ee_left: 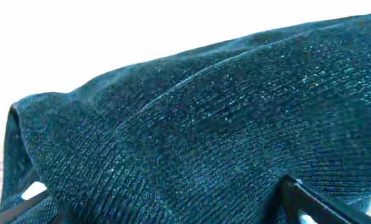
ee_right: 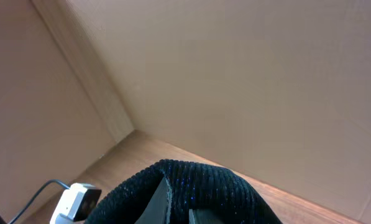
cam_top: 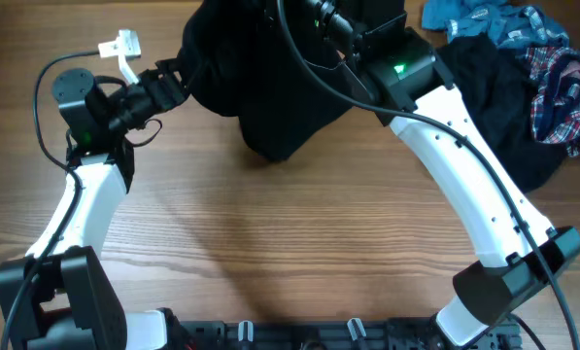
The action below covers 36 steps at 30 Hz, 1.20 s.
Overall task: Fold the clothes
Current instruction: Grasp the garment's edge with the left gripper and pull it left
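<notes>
My right gripper moves down next, tipping downward and drawing toward the piled clothes, then releases the fold over the wooden table, since the garment hangs bunched.
The large black textured garment (cam_top: 270, 87) hangs bunched at the table's far middle, lifted off the wood. My right gripper (ee_right: 180, 208) is shut on a fold of its ribbed knit (ee_right: 235, 186), up at the garment's top. My left gripper (cam_top: 178, 78) is at the garment's left edge. In the left wrist view its fingers (ee_left: 309, 202) stand wide apart, and the black knit (ee_left: 204, 124) bulges between them and fills the picture. More clothes lie piled at the far right: another black piece (cam_top: 494, 107), a teal-blue one (cam_top: 474, 19) and a red-blue plaid one (cam_top: 562, 87).
The wooden table (cam_top: 290, 243) spreads in front of the garment. A small white device (cam_top: 124, 49) sits beside the left arm's wrist. A plain wall (ee_right: 235, 74) rises behind the table's far edge. Both arm bases stand at the near edge.
</notes>
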Motion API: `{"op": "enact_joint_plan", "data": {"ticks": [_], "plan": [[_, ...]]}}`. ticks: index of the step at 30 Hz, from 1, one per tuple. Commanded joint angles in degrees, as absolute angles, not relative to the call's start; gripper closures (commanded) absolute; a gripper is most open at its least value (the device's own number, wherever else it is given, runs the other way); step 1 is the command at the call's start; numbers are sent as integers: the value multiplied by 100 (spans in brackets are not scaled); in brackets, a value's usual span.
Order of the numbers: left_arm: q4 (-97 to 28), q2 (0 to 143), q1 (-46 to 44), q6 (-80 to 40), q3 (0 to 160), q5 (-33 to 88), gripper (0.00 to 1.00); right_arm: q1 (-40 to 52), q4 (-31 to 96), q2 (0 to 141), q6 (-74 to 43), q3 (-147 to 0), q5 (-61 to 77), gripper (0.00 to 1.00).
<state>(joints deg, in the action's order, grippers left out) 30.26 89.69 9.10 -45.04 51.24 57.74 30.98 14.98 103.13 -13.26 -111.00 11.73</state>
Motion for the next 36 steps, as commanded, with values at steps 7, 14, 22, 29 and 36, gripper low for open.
{"op": "enact_joint_plan", "data": {"ticks": [7, 14, 22, 29, 36], "plan": [[3072, 9002, 906, -4663, 5177, 5540, 91, 3089, 1295, 10027, -1199, -11358, 1339, 96], [3417, 9000, 1116, -5153, 5177, 5457, 96, 2965, 1754, 10016, -749, -11358, 1282, 96], [3542, 9000, 1732, -5216, 5177, 5459, 96, 2567, 2899, 10016, -399, -11358, 1214, 96], [3824, 8991, 2222, -5474, 5249, 5531, 96, 2320, 3398, 9983, 110, -11358, 1361, 96], [3924, 8989, 2689, -5645, 6073, 6106, 96, 1863, 4152, 9909, 523, -11358, 1367, 96]]}}
